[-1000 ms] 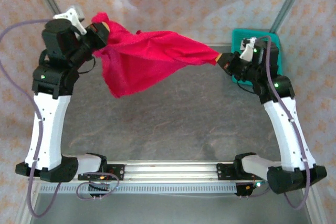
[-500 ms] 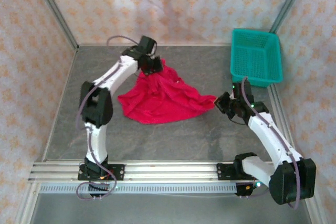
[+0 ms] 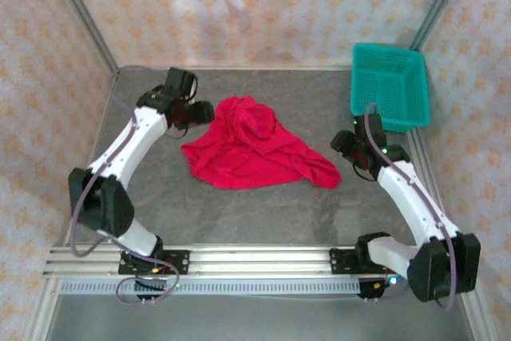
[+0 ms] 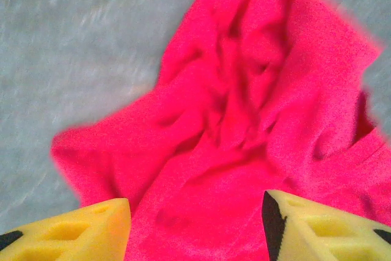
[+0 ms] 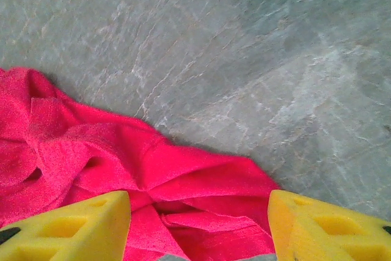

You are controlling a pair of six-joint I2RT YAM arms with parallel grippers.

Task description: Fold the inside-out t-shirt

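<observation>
Next, my left gripper should draw back and go down at the stitched hem's near corner (image 3: 196, 173) to close, since that corner lies closer to my base than the gripper.
The crimson inside-out t-shirt (image 3: 249, 148) lies crumpled on the grey table, loose and full of creases. My left gripper (image 3: 203, 113) hovers at the shirt's far-left edge, open, with its yellow fingers (image 4: 79, 230) spread wide over the rumpled cloth (image 4: 244, 108) and nothing between them. At the shirt's right-hand corner my right gripper (image 3: 342, 149) is open too. Its yellow fingertips (image 5: 324, 227) stand apart above that pointed corner of cloth (image 5: 201, 181), not pinching it.
A teal mesh basket (image 3: 389, 85) stands at the back right, just beyond the right arm. Bare grey tabletop (image 3: 239, 213) stretches between the shirt and the rail at the near edge. Patterned walls close in the sides and back.
Both grippers went from shut on the shirt, stretched between them in the air, to open. The shirt dropped onto the table and both arms came down beside it.
</observation>
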